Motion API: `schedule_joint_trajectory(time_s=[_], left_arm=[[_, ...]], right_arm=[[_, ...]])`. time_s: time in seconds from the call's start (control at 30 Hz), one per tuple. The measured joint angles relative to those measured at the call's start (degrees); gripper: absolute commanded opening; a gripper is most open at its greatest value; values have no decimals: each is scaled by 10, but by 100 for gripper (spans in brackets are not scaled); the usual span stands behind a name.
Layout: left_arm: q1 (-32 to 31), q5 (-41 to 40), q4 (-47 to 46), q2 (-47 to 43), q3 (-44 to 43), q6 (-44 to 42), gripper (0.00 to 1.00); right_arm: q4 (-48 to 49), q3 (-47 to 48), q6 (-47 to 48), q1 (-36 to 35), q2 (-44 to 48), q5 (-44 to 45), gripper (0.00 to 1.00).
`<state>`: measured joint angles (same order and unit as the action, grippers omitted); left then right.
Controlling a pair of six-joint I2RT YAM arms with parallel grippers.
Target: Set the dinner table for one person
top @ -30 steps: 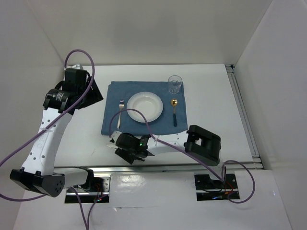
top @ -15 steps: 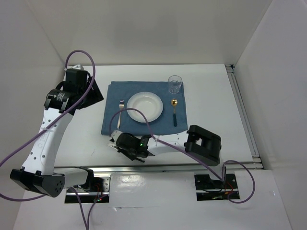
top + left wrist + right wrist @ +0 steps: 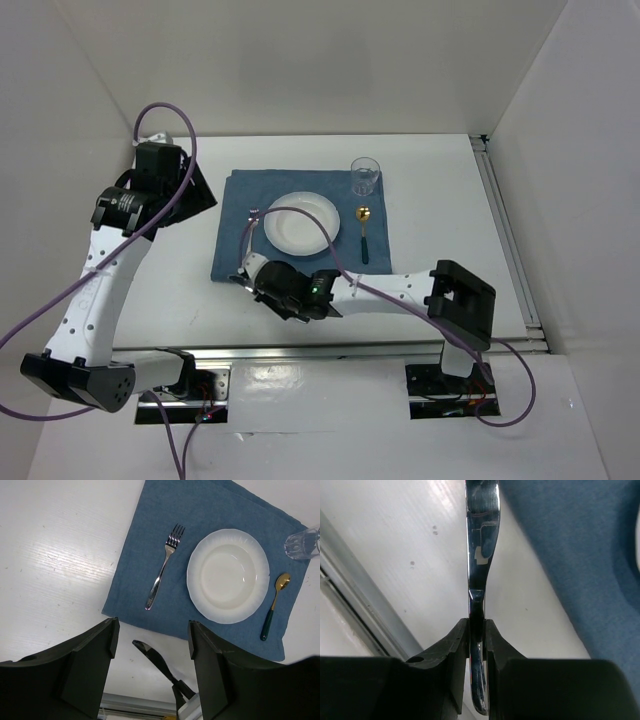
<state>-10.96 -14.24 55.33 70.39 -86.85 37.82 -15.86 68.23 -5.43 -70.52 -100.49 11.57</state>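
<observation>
The placemat lies free between the plate [image 3: 300, 222] and the gold spoon, so my right gripper should rise, move outward past the plate, turn the knife [image 3: 481, 540] parallel to the spoon and lower there.
The white dinner table [image 3: 440, 200] carries a blue placemat [image 3: 240, 190] with a white plate [image 3: 300, 222], a fork [image 3: 250, 232] to its left, a gold spoon [image 3: 364, 232] to its right and a glass [image 3: 365, 176] at the far right corner. My right gripper [image 3: 262, 280] is shut on a steel knife [image 3: 481, 540], held by its handle just above the bare table, off the placemat's near left corner. The knife also shows in the left wrist view [image 3: 157, 661]. My left gripper [image 3: 153, 630] is open and empty, high above the table left of the placemat.
A silver rail [image 3: 330, 348] runs along the near table edge, close in front of the knife. Another rail [image 3: 510, 240] runs down the right side. White walls enclose the table. A purple cable [image 3: 290, 215] loops over the plate.
My right arm has lifted the knife a little off the table by the placemat's near left corner. The left arm has not moved.
</observation>
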Motion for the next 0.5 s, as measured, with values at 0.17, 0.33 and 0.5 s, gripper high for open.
schedule_joint_trajectory(time_s=[0.17,0.33,0.5], left_arm=[[2,1,0,-2,0,0,74],[6,5,-1,-2,0,0,74],[6,13,-1,-2,0,0,74]], right_arm=[[-4,-7,-7,26,22,8,1],[-19,-21,-27,71,87,11,1],[-48,-23,-64,177,166,0,2]])
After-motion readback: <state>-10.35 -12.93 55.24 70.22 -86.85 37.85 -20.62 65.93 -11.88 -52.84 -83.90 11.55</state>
